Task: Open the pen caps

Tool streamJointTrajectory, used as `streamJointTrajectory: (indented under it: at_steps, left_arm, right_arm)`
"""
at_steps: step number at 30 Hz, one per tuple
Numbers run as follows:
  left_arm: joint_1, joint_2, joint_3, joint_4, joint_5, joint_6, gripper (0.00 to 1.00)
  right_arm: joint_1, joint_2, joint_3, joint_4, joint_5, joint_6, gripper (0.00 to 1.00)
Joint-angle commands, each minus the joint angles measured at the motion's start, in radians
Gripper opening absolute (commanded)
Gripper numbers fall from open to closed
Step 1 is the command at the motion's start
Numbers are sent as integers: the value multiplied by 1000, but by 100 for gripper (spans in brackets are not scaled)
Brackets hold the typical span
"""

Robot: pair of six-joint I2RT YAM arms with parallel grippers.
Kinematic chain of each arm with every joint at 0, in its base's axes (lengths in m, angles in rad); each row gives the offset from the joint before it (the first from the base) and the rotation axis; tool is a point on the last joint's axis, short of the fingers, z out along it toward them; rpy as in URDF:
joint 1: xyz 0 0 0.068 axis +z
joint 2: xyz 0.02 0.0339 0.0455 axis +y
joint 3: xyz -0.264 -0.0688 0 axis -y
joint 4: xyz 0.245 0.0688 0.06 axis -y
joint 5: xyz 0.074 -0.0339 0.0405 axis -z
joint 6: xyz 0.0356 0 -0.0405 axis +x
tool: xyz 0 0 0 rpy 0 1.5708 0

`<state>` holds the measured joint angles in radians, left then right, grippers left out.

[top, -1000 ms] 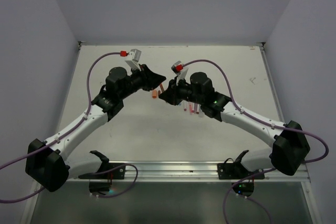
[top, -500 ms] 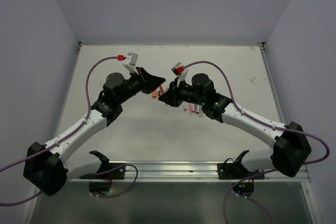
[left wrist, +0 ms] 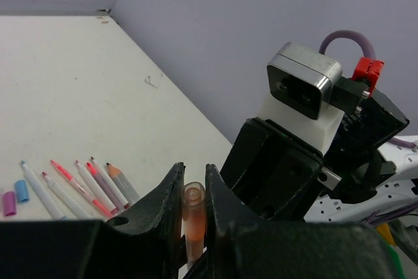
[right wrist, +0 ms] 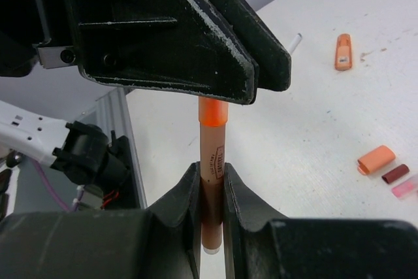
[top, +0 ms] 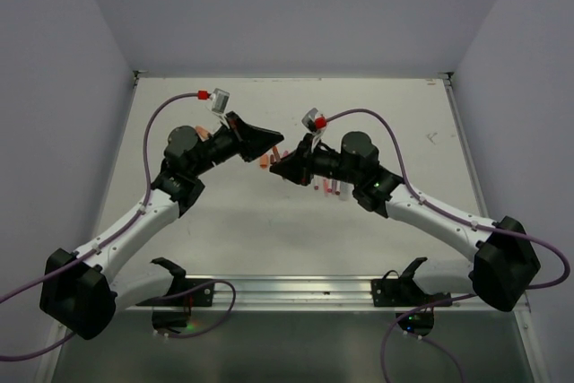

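Observation:
Other caps lie by the loose orange cap (top: 256, 163) below, so my left gripper will next leave the pen's body and lower to release beside it.
A thick orange pen (right wrist: 213, 148) is held in the air over mid-table, between both grippers. My right gripper (right wrist: 212, 174) is shut on its tan barrel. My left gripper (left wrist: 194, 181) is shut on the translucent orange pen cap (left wrist: 194, 210) at the other end. From above, the left gripper (top: 278, 142) and the right gripper (top: 274, 169) meet tip to tip. An orange band (right wrist: 213, 112) shows just below the left fingers (right wrist: 196, 44). Whether the cap has come off the barrel is hidden.
Several thin pale pens (left wrist: 78, 184) lie side by side on the table, with a blue cap (left wrist: 21, 191) and a purple cap (left wrist: 9, 203) beside them. Loose orange (right wrist: 377, 159), dark red (right wrist: 396, 174) and pink (right wrist: 405, 189) caps lie nearby. Another orange marker (right wrist: 343, 51) lies further off.
My left jaws have narrowed onto the orange cap. Both arms have shifted slightly outward at the wrists, while the fingertips stay together over mid-table.

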<state>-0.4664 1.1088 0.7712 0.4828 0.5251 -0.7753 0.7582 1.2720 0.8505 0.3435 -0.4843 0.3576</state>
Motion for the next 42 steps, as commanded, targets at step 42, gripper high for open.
streamJointTrajectory:
  at_steps: [42]
  left_arm:
    - [86,643,465,-857,-441,300,5]
  right_arm:
    - [-439,125,-67,-633,425,46,0]
